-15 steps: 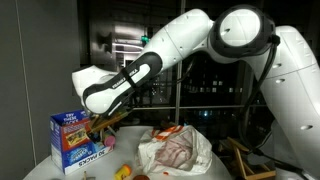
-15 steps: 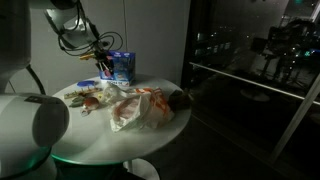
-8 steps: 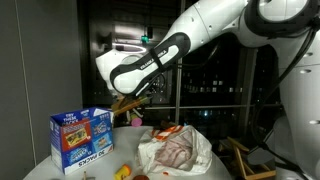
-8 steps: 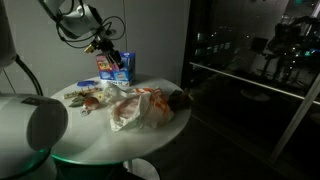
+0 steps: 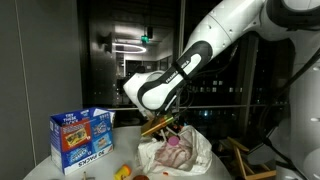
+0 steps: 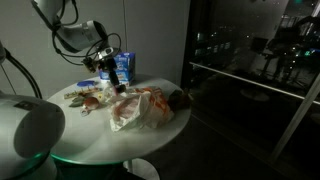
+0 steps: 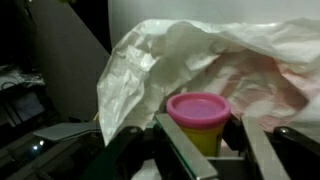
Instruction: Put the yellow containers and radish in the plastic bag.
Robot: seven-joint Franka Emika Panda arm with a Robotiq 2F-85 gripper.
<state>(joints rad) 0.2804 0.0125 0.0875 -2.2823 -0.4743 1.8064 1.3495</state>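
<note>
Next, the gripper lowers the yellow container, still high at the bag's opening, into the opening of the plastic bag (image 5: 175,152), past the bag's crumpled rim.
My gripper (image 7: 202,135) is shut on a yellow container (image 7: 199,118) with a pink lid. In the wrist view it is held in front of the crumpled white plastic bag (image 7: 180,60). In an exterior view the gripper (image 5: 160,124) hangs just above the bag (image 5: 175,152), at its left top edge. In an exterior view the gripper (image 6: 112,75) is over the left part of the bag (image 6: 138,108) on the round white table (image 6: 150,138). The radish is clearly visible on the table, left of the bag in the second exterior view.
A blue and white box (image 5: 80,138) stands at the left of the table and shows in both exterior views (image 6: 122,66). Small items (image 6: 85,97) lie beside the bag. Small yellow and red items (image 5: 125,173) lie at the front edge. Dark windows stand behind.
The arm has moved from beside the blue box and swung over to the plastic bag, carrying the yellow container with it.
</note>
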